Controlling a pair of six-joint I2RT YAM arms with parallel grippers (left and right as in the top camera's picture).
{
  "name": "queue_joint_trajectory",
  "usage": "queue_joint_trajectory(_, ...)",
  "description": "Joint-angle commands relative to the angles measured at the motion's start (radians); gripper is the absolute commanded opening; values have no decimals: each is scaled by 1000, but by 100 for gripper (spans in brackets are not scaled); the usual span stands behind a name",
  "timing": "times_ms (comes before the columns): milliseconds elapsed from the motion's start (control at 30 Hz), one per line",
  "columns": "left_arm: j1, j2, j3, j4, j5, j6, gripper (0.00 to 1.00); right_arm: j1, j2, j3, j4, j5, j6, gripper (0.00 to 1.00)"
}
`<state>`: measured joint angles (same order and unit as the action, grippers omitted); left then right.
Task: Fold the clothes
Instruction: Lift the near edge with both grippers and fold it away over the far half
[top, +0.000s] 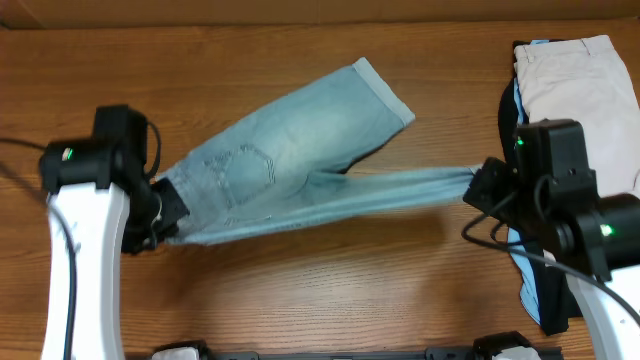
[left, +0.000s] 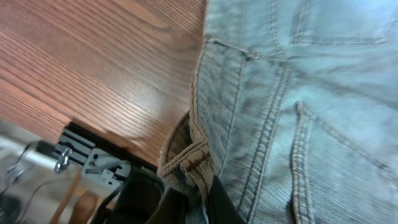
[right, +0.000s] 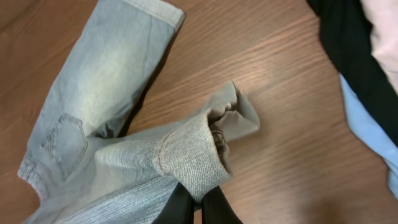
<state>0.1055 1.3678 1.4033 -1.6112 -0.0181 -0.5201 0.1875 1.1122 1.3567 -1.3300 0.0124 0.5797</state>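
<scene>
Both my grippers hold the near side of the shorts up off the table, so I will carry my left gripper outward and down toward the waistband's far corner (top: 172, 180) and let go there, to fold the near side of the shorts over.
Faded light-blue denim shorts (top: 290, 160) lie stretched across the table, back pocket up. One cuffed leg points to the far right; the other is pulled out to the right. My left gripper (top: 165, 215) is shut on the waistband (left: 193, 165) at the left end. My right gripper (top: 478, 185) is shut on the cuffed hem (right: 196, 158) of the near leg. The shorts also fill the left wrist view (left: 298, 93) and the right wrist view (right: 106, 81). Beige shorts (top: 580, 80) lie on black (top: 508, 110) and sky-blue (top: 525, 270) garments at the right.
The wooden table (top: 330, 290) runs under everything. The pile at the right also shows in the right wrist view, with the black garment (right: 342, 37) and the sky-blue one (right: 373, 134). Arm bases stand at the near edge (top: 340, 352).
</scene>
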Motion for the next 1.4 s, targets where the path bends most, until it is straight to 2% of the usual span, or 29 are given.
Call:
queue_joint_trajectory(0, 3, -167, -43, -14, -9, -2, 4, -19, -43, 31, 1, 60, -39, 4)
queue_joint_trajectory(133, 3, -280, -132, 19, -15, -35, 4, -19, -12, 30, 47, 51, -81, 4)
queue_joint_trajectory(300, 3, -320, -308, 143, -13, -84, 4, -19, 179, 30, 172, 4, -142, 4)
queue_joint_trajectory(433, 3, -275, -395, 306, -14, -144, 4, -19, 369, 31, 322, -32, -185, 4)
queue_joint_trajectory(600, 9, -196, -459, 440, -20, -171, 4, -19, 497, 31, 488, -59, -197, 4)
queue_joint_trajectory(733, 22, -94, -488, 529, -92, -233, 4, -16, 552, 31, 624, -71, -249, 4)
queue_joint_trajectory(900, 22, 3, -488, 629, -140, -248, 4, 13, 614, 30, 752, -71, -263, 4)
queue_joint_trajectory(1233, 26, 93, -488, 801, -233, -301, 4, 85, 786, 30, 1036, -66, -270, 4)
queue_joint_trajectory(1267, 26, 98, -488, 826, -247, -312, 7, 86, 800, 30, 1079, -66, -271, 6)
queue_joint_trajectory(1300, 26, 101, -488, 851, -253, -314, 17, 87, 813, 31, 1116, -66, -271, 30)
queue_joint_trajectory(1367, 26, 103, -488, 906, -254, -299, 51, 86, 822, 31, 1157, -66, -270, 99)
